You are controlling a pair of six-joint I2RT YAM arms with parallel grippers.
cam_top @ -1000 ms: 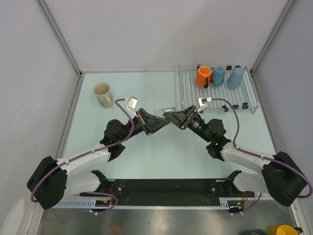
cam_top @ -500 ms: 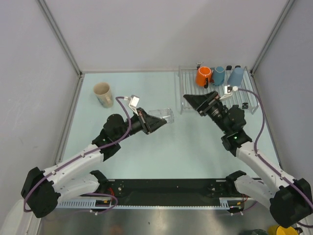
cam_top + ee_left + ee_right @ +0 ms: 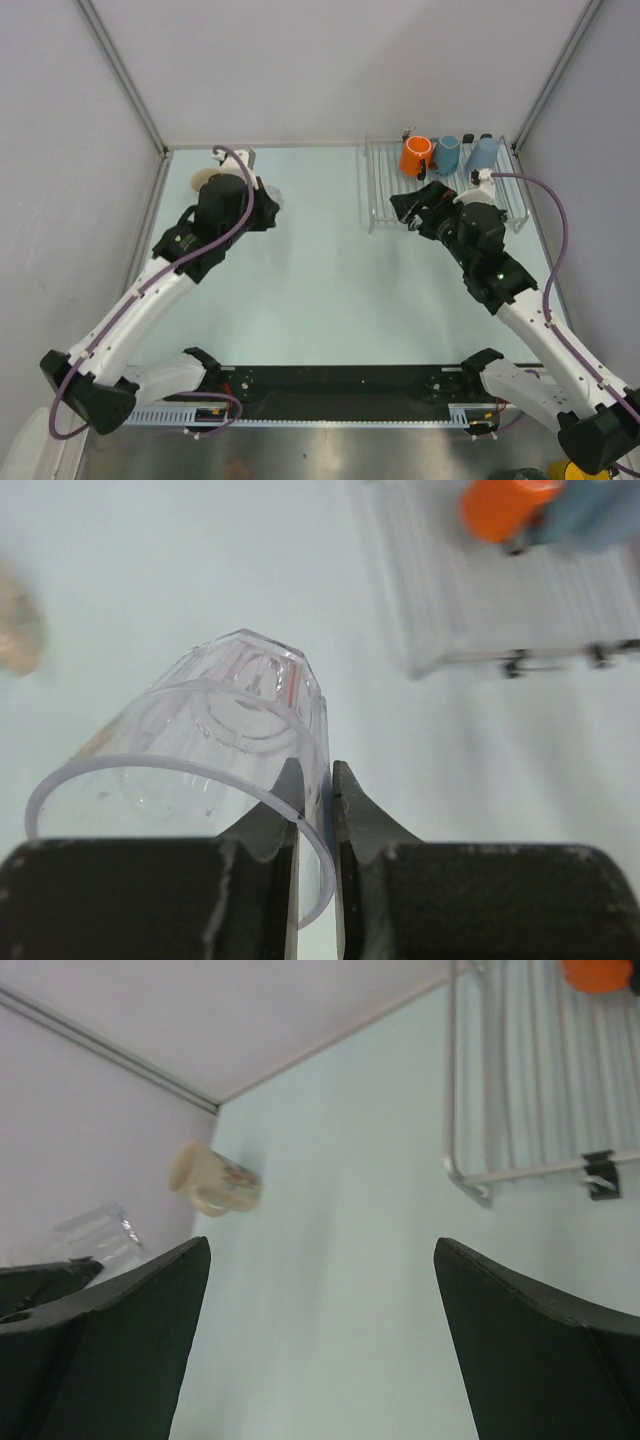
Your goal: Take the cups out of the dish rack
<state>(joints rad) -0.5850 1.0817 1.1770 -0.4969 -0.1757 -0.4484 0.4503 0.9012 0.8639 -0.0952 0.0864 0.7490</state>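
The beige tumbler [image 3: 17, 625] stands to the left of my left gripper in the top view. My left gripper needs to swing over it next, lower the clear cup [image 3: 220, 730] base-first and let go.
My left gripper [image 3: 264, 207] [image 3: 315, 780] is shut on the rim of a clear glass cup [image 3: 220, 730], held tilted above the table at the back left; the cup shows faintly from above [image 3: 276, 198]. The beige tumbler [image 3: 205, 180] [image 3: 215, 1182] stands just behind the left wrist, partly hidden. My right gripper [image 3: 405, 210] [image 3: 320, 1243] is open and empty at the front left corner of the dish rack [image 3: 385, 185] [image 3: 530, 1090]. In the rack's back row stand the orange mug [image 3: 417, 155] [image 3: 500, 505], the teal-blue mug [image 3: 447, 153] and the light-blue cup [image 3: 482, 157].
Grey walls close in the table on three sides. A yellow mug [image 3: 580, 470] sits off the table at the bottom right. The black base bar [image 3: 340, 385] runs along the near edge.
The two grippers met mid-table, then parted. The left arm carried the clear cup to the back left beside the beige tumbler. The right gripper drew back to the rack, open.
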